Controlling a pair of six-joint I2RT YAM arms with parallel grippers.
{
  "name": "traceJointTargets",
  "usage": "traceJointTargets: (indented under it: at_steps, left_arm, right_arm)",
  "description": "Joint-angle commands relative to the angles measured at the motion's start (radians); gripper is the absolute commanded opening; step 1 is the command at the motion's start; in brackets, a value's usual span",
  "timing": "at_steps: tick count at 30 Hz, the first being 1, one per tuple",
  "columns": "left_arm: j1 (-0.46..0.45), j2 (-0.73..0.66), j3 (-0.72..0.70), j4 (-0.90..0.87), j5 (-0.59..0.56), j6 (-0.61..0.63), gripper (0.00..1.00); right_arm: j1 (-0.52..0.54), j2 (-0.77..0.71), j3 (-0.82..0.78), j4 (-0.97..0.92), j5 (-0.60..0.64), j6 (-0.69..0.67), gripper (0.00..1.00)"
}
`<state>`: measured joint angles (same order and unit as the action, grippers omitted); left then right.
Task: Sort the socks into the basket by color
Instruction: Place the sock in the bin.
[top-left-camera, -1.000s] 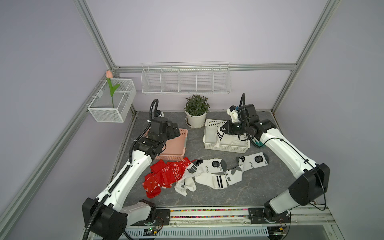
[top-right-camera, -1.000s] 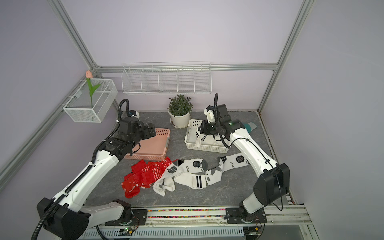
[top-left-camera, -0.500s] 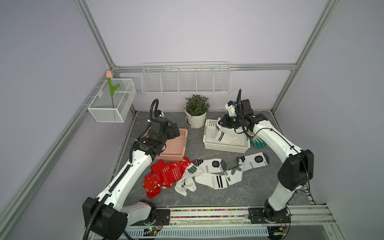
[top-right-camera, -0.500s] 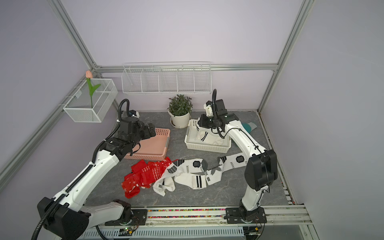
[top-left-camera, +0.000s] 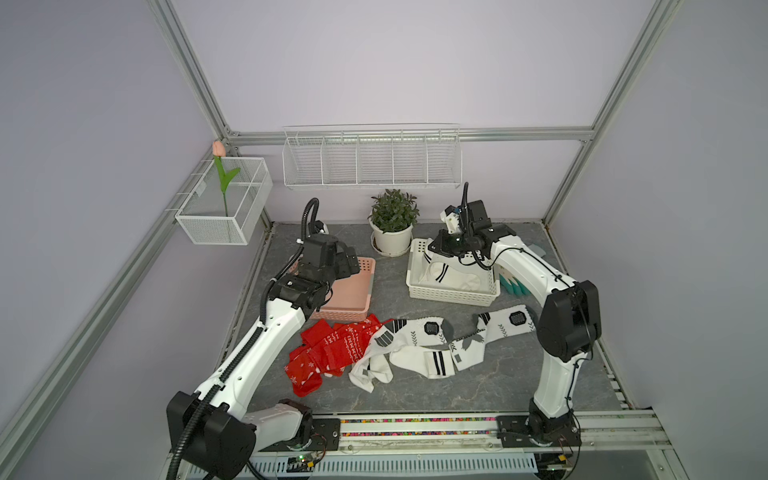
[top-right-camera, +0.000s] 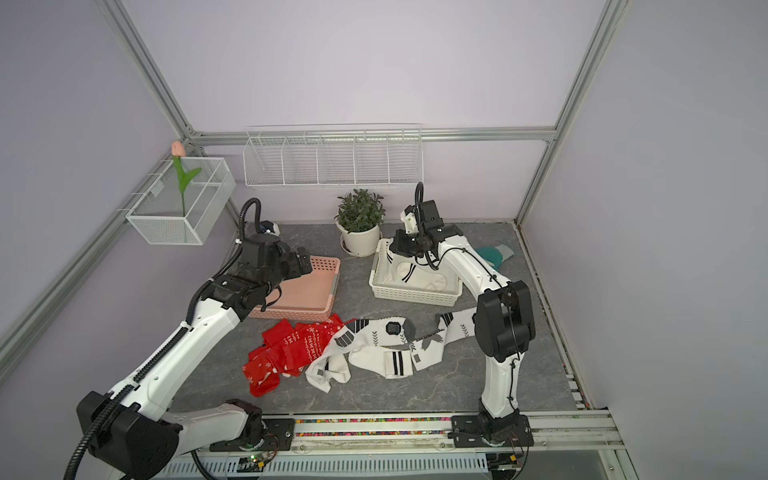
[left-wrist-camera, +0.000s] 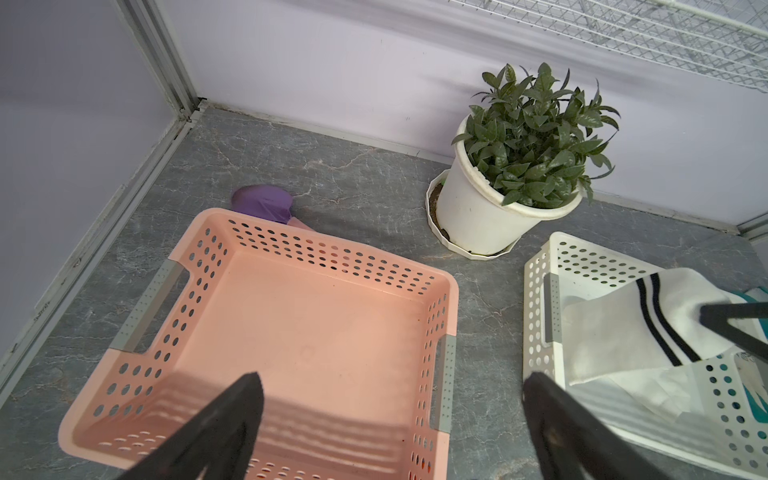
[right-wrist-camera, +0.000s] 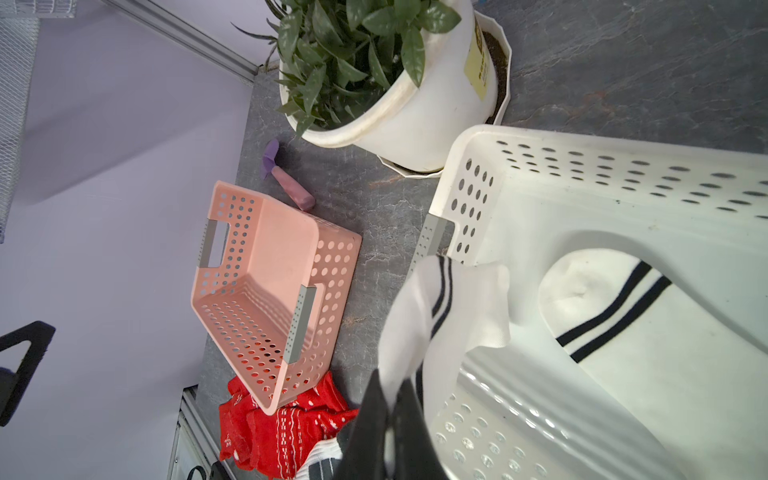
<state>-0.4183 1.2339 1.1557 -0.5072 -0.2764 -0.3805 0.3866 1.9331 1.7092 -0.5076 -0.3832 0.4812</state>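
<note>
My right gripper should next move down toward the teal gloves and release its sock over the sock in the white basket, which lies below, nearer the gloves.
A pile of red patterned socks (top-left-camera: 332, 353) (top-right-camera: 291, 353) lies on the table in front of the empty pink basket (top-left-camera: 345, 309) (left-wrist-camera: 316, 241). To their right lie several white striped socks (top-left-camera: 436, 345) (top-right-camera: 386, 357). My right gripper (right-wrist-camera: 392, 399) (top-left-camera: 436, 249) is shut on a white sock (right-wrist-camera: 432, 316), which hangs over the left end of the white basket (top-left-camera: 451, 296) (right-wrist-camera: 478, 141). Another white sock (right-wrist-camera: 623, 353) lies inside that basket. My left gripper (left-wrist-camera: 392, 386) (top-left-camera: 353, 264) hovers open above the pink basket, holding nothing.
A potted plant (top-left-camera: 392, 226) stands between the baskets at the back. A purple object (left-wrist-camera: 262, 203) lies behind the pink basket. Teal gloves (top-left-camera: 513, 284) (top-right-camera: 492, 255) lie right of the white basket. A wire shelf (top-left-camera: 370, 160) and a wire box (top-left-camera: 224, 208) hang on the walls.
My right arm's elbow has swung inward and the gripper has shifted a little left over the white basket with the white sock. The left arm has not moved.
</note>
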Motion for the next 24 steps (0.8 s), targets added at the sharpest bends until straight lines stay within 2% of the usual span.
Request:
traceJointTargets:
  at_steps: [1,13,24]
  left_arm:
    - [-0.003,0.001,0.027,-0.018,-0.013,-0.002,0.99]
    - [-0.004,0.009,0.03,-0.018,0.001,-0.003,0.99]
    - [-0.005,0.01,0.029,-0.014,0.007,-0.005,0.99]
  right_arm:
    - [-0.019,0.004,-0.02,0.015,0.005,-0.005,0.07]
    - [-0.092,-0.011,-0.123,-0.067,0.119,-0.101,0.08]
    - [-0.147,-0.009,-0.156,-0.115,0.228,-0.162,0.13]
